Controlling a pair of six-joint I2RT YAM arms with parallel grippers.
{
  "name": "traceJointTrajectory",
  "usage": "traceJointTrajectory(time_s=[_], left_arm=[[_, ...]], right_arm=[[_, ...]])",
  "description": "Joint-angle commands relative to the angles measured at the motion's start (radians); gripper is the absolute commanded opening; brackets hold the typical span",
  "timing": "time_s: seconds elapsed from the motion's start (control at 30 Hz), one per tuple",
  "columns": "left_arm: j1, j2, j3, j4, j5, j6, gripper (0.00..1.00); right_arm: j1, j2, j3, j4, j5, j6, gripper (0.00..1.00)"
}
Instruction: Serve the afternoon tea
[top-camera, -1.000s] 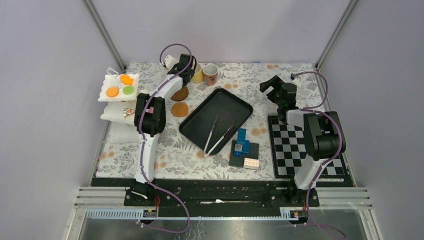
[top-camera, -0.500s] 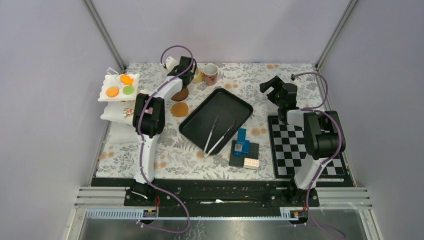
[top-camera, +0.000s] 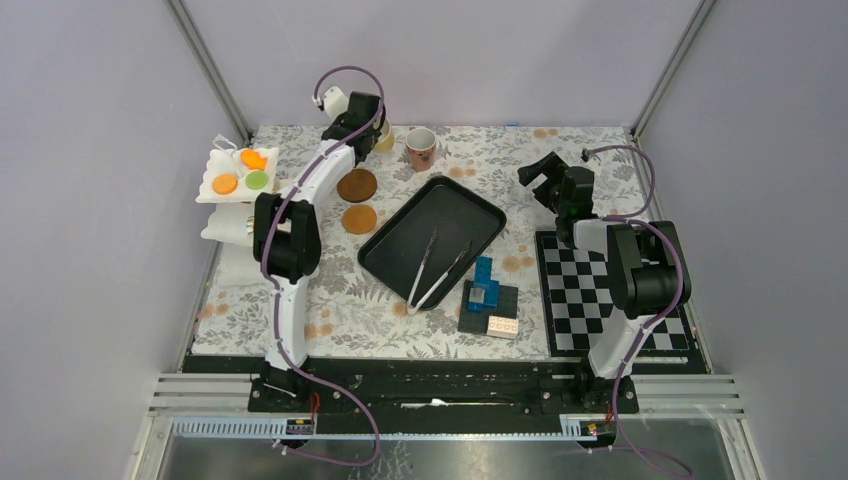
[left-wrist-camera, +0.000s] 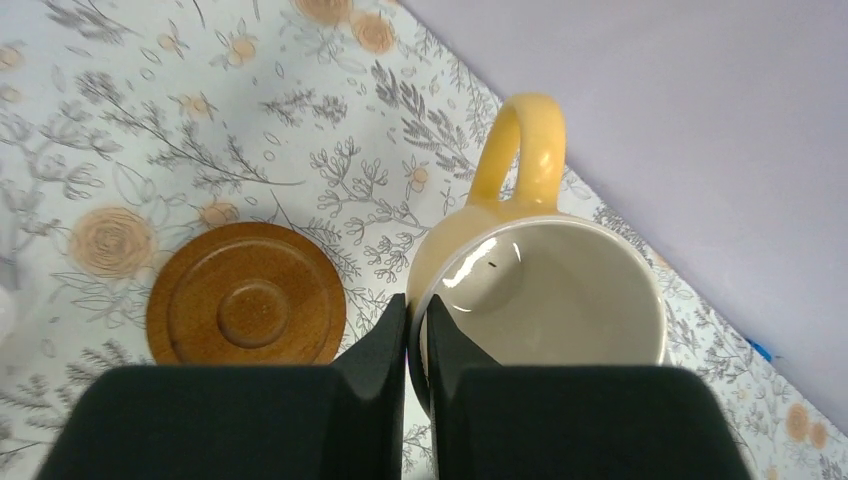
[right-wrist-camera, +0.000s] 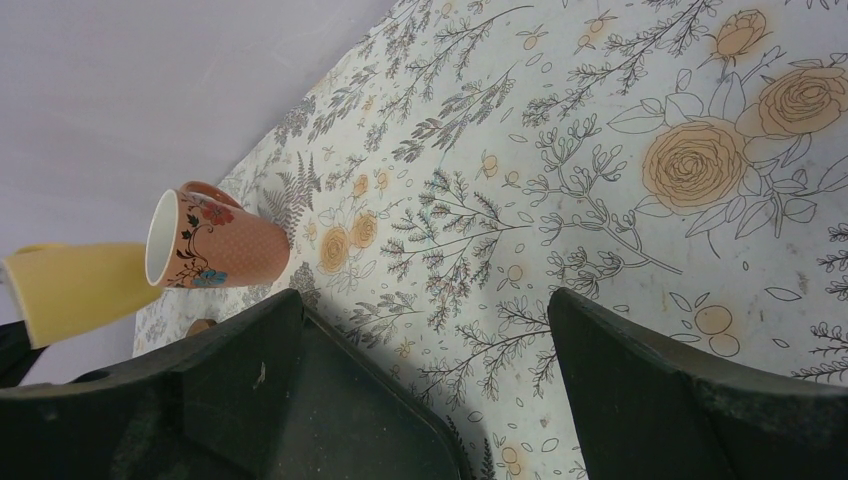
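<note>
My left gripper moves back and to the left in the top view next and lowers the mug to release it on the brown coaster (left-wrist-camera: 248, 298), which lies empty.
My left gripper (top-camera: 374, 128) is shut on the rim of the yellow mug (top-camera: 386, 142) at the back of the table. In the left wrist view my left gripper (left-wrist-camera: 417, 308) pinches the wall of the yellow mug (left-wrist-camera: 545, 290), one finger inside and one outside, handle pointing away. The mug hangs slightly above the cloth. A brown coaster (left-wrist-camera: 246, 307) lies beside it. The pinkish patterned mug (top-camera: 421, 148) stands upright to the right. Two coasters (top-camera: 357, 185) (top-camera: 359, 219) lie left of the black tray (top-camera: 400, 235). My right gripper (top-camera: 538, 168) is open and empty.
Metal tongs (top-camera: 435, 265) lie in the tray. A blue and black brick stack (top-camera: 488, 300) sits in front of it, with a checkered board (top-camera: 585, 290) at the right. A white tiered stand (top-camera: 215, 190) at the left holds orange (top-camera: 225, 184) and green (top-camera: 257, 180) cookies.
The left jaws have closed on the yellow mug's rim. The arm has lifted and drawn back with the mug, uncovering the upper coaster. The right arm has not moved.
</note>
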Motion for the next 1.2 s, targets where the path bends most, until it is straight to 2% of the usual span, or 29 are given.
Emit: traceJointTrajectory(time_s=[0.0, 0.2, 0.37, 0.9, 1.17], left_arm=[[0.000, -0.146, 0.115, -0.054, -0.080, 0.043, 0.00], [0.000, -0.202, 0.107, -0.216, -0.148, 0.062, 0.00], [0.000, -0.220, 0.090, -0.227, -0.164, 0.096, 0.00], [0.010, -0.097, 0.169, -0.363, -0.094, 0.139, 0.00], [0.043, -0.094, 0.125, -0.374, -0.070, 0.133, 0.00]], right_arm=[[-0.007, 0.010, 0.042, 0.009, -0.020, 0.006, 1.00], [-0.007, 0.002, 0.046, 0.009, -0.030, -0.013, 1.00], [-0.007, -0.004, 0.047, 0.009, -0.034, -0.032, 1.00], [-0.007, -0.004, 0.048, 0.010, -0.041, -0.038, 0.98], [-0.007, 0.000, 0.051, 0.010, -0.047, -0.033, 0.98]])
